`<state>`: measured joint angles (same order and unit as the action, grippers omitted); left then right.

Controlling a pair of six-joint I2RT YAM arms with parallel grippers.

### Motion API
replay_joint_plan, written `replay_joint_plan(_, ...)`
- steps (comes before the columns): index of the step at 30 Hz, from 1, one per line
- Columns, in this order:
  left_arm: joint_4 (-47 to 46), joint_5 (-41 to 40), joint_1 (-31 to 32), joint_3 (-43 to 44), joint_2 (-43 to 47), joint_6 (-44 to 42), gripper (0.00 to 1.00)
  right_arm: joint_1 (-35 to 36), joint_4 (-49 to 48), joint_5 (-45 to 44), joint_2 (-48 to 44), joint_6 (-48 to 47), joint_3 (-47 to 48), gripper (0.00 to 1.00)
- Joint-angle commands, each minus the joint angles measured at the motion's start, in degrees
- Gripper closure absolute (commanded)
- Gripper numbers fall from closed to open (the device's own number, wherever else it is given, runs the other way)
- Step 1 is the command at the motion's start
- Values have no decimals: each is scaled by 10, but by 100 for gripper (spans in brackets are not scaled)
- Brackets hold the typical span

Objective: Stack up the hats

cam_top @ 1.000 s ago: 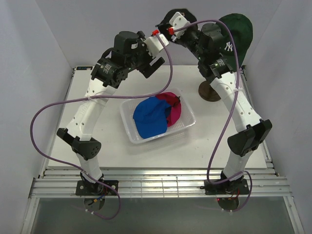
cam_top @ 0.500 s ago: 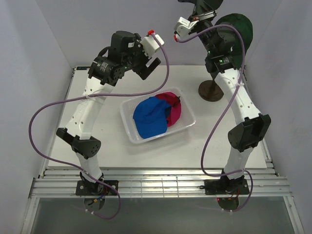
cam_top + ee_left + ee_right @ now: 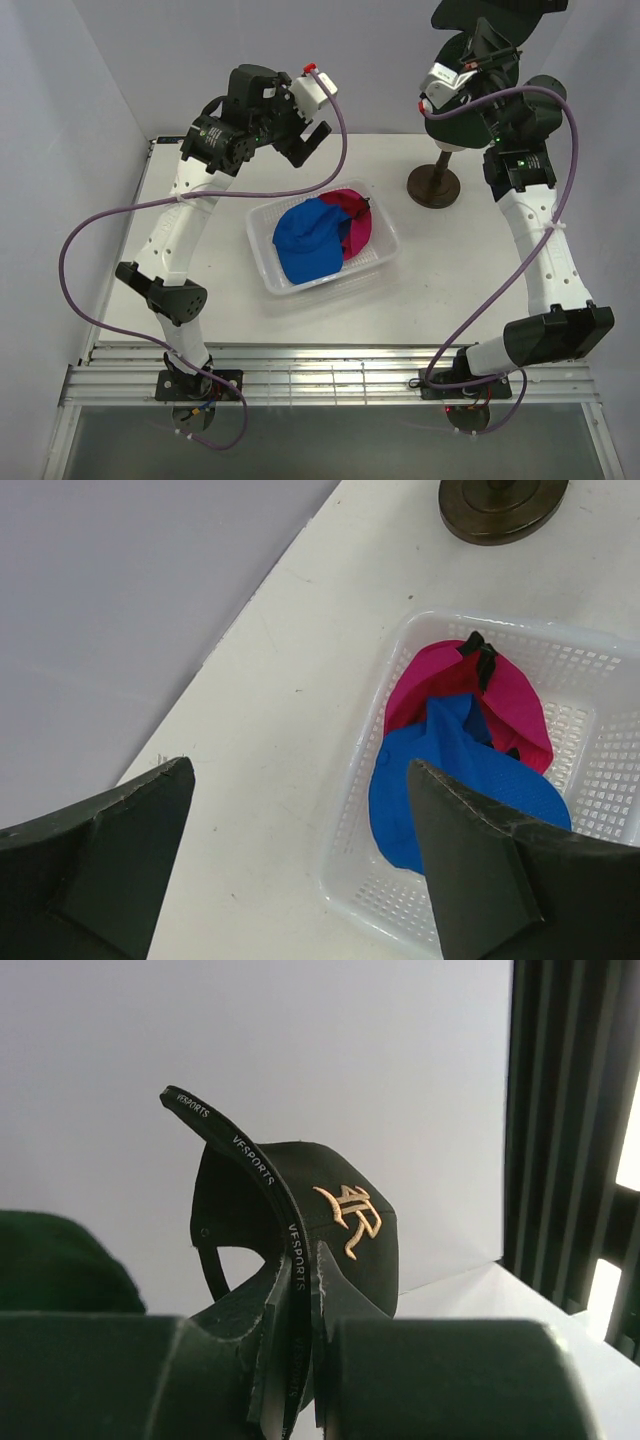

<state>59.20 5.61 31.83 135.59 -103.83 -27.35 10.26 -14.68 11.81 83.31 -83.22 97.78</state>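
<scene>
I should move my right gripper down and pull it back to let go of the cap's rim over the dark green hat, because the black cap (image 3: 498,8) is still hanging above that hat.
My right gripper (image 3: 297,1272) is shut on the brim edge of a black cap (image 3: 350,1222) with a gold emblem, held high in the air. In the top view that black cap (image 3: 498,8) sits at the upper edge, above the right gripper (image 3: 478,42). A dark green hat (image 3: 458,122) shows partly behind the right arm and as a dark mound (image 3: 50,1260) in the right wrist view. A blue cap (image 3: 305,245) lies over a magenta cap (image 3: 358,225) in the clear tray (image 3: 265,278). My left gripper (image 3: 310,140) hangs open and empty above the tray's far left; its fingers (image 3: 110,860) frame mostly bare table, with the blue cap (image 3: 450,780) and magenta cap (image 3: 505,690) beyond the right finger.
A round brown stand base (image 3: 433,186) sits right of the tray, also seen as a stand base (image 3: 500,502) in the left wrist view. The tray's rim (image 3: 345,880) lies under the left gripper. White walls close the table at left, back and right.
The right arm has swung up and to the right, carrying the black cap away from the left gripper. The left arm has barely moved and stays open.
</scene>
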Motion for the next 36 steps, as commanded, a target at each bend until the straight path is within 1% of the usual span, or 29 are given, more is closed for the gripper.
replay_joint_plan(1,6,13,0,-2,10,9,2,-14,17,42,-19,28,-35,92)
replay_joint_plan(4,6,14,0,-10,16,11,2,-24,29,65,-21,50,-39,92)
replay_joint_plan(7,7,13,0,-20,25,12,2,-45,33,118,-30,89,-47,92)
replay_joint_plan(14,8,6,0,-37,29,6,2,-82,33,182,-65,104,-90,92)
replay_joint_plan(19,10,-1,0,-40,28,6,2,-95,30,194,-82,81,-143,92)
replay_joint_plan(20,10,-2,0,-40,28,6,2,-111,26,197,-87,83,-147,92)
replay_joint_plan(25,10,-1,0,-41,16,6,2,-115,31,235,-97,109,-148,92)
replay_joint_plan(28,10,0,0,-38,13,7,2,-115,39,227,-108,105,-168,92)
replay_joint_plan(32,11,-1,1,-33,11,5,2,-118,35,232,-132,83,-234,92)
replay_joint_plan(36,10,-2,0,-36,9,4,2,-118,32,231,-131,93,-229,92)
